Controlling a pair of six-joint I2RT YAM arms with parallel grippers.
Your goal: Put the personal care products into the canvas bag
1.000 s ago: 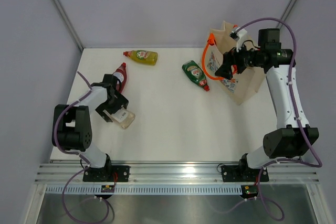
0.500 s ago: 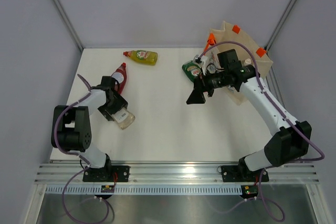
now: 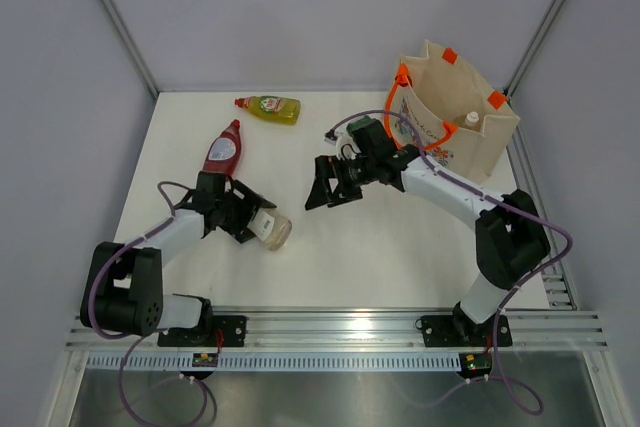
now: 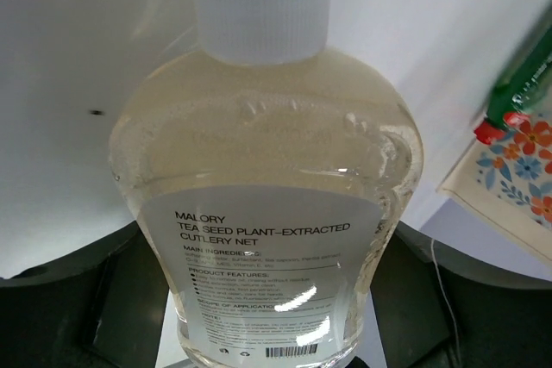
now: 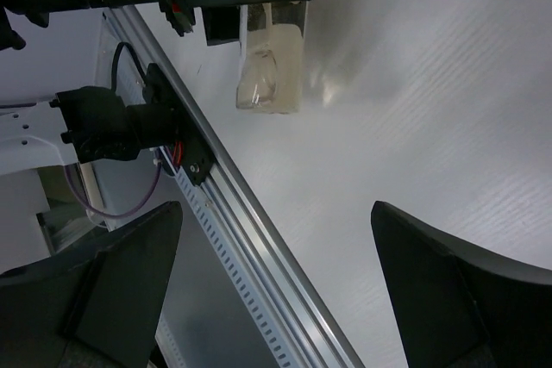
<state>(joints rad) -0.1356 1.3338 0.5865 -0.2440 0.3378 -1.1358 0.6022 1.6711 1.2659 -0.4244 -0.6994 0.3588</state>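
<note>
Next, my right gripper moves to the left in the top view onto the amber bottle's base, since the base lies that way, jutting past my left gripper.
My left gripper (image 3: 252, 220) is shut on a clear amber bottle (image 3: 272, 230) with a white cap (image 4: 261, 4), which fills the left wrist view between the dark fingers (image 4: 60, 299). The red bottle (image 3: 222, 147) lies just behind that arm and the yellow bottle (image 3: 268, 107) lies at the back. The green bottle (image 4: 526, 71) shows only at the right edge of the left wrist view; from above my right arm covers it. My right gripper (image 3: 322, 192) hangs open over the table middle, nothing between its fingers (image 5: 112, 286). The canvas bag (image 3: 480, 142) stands at back right with a white-capped bottle (image 3: 470, 120) inside.
The bag's orange handles (image 3: 398, 97) hang toward the table middle. An aluminium rail (image 3: 340, 325) runs along the near table edge and also shows as a rail (image 5: 233, 204) in the right wrist view. Grey walls close off the left, back and right.
The left gripper closed on the clear bottle and swung it right, toward the table middle. The right arm left the bag and swept left and nearer, staying open.
</note>
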